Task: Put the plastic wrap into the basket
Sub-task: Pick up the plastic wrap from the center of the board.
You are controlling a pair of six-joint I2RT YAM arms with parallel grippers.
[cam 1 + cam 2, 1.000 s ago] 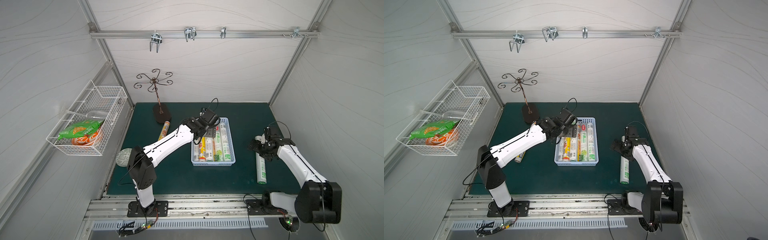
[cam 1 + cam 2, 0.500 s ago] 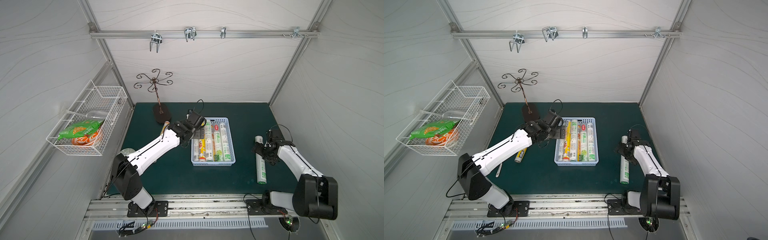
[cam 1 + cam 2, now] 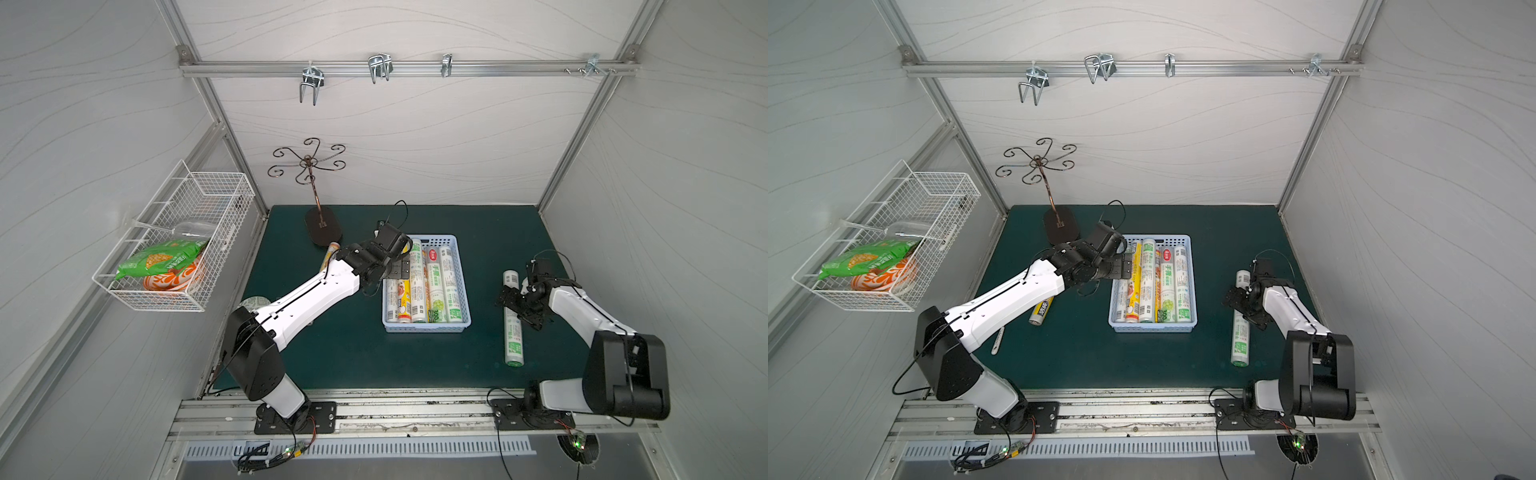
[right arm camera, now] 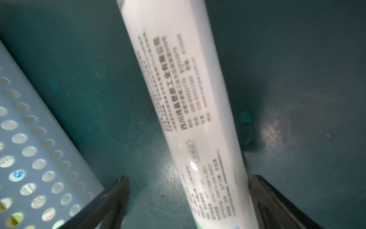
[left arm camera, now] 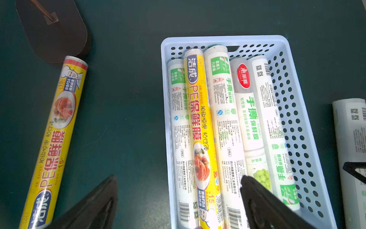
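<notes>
The white roll's middle (image 3: 513, 315) (image 4: 215, 190) is below my right gripper and already between its spread fingers. My gripper will next go down, move a little toward the basket and close around it.
The light-blue basket (image 3: 428, 329) (image 3: 1152, 328) (image 5: 223, 38) stands mid-mat and holds several plastic wrap rolls (image 3: 434, 282) (image 5: 225, 111), one of them yellow (image 5: 198, 126). My left gripper (image 5: 179, 178) (image 3: 401, 270) hovers open and empty over the basket's left rim. Another yellow roll (image 5: 57, 134) (image 3: 1041, 309) lies on the mat left of the basket, partly under my left arm. To the basket's right a white roll (image 3: 512, 328) (image 3: 1240, 332) (image 4: 190, 99) rests on the mat. My right gripper (image 4: 189, 178) (image 3: 517, 305) is open, its fingers astride that roll.
A mug-tree stand with a dark oval base (image 3: 323, 226) (image 5: 53, 31) stands at the back left, near the loose yellow roll's end. A white wire basket (image 3: 174, 245) with snack bags hangs on the left wall. A thin white stick (image 3: 998, 340) lies by the mat's left edge.
My left gripper has drawn back from above the basket's middle to its left rim. My right gripper has come down over the white roll.
</notes>
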